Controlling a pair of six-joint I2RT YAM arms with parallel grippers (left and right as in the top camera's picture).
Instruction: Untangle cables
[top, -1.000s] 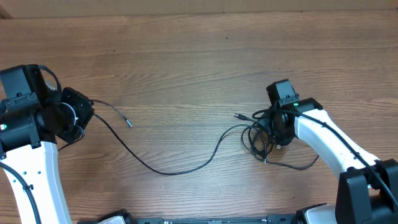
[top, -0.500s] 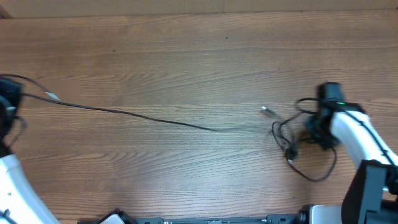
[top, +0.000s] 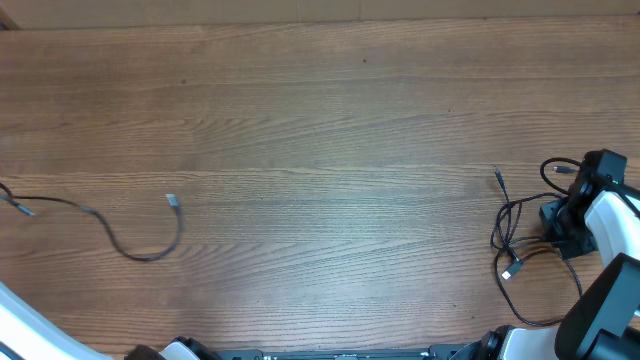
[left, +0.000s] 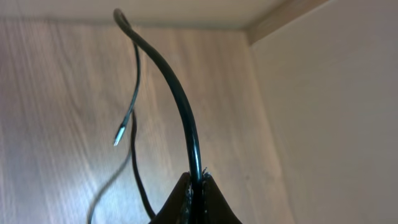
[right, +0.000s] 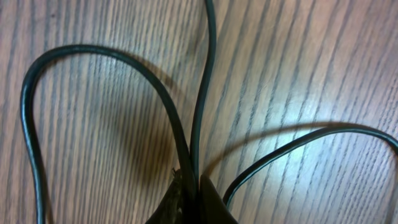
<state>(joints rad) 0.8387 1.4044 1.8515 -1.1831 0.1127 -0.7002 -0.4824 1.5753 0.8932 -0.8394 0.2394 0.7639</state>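
Next I will swing my left gripper right in the overhead view to the clear wood by the cable's curl (top: 98, 184) and release the cable far from the tangle.
One thin black cable (top: 130, 250) lies apart at the table's left, curling to a silvery tip (top: 172, 201); its other end runs off the left edge. My left gripper (left: 198, 182) shows only in the left wrist view, shut on this cable (left: 180, 106), whose tip (left: 118, 134) hangs beyond. The other cables (top: 512, 232) lie in a loose tangle at the far right, with plug ends (top: 497, 177) sticking out. My right gripper (top: 553, 222) sits against that tangle. In the right wrist view it (right: 189, 183) is shut on two strands (right: 198, 112) just above the wood.
The brown wooden table (top: 320, 120) runs across the whole overhead view. A pale wall and a wooden edge strip (left: 280, 18) lie beyond the left gripper. The right arm's white link (top: 615, 215) stands at the right edge.
The left gripper has drawn back left out of the overhead view, pulling one cable out of the tangle. The right gripper shut on the remaining strands and carried them right.
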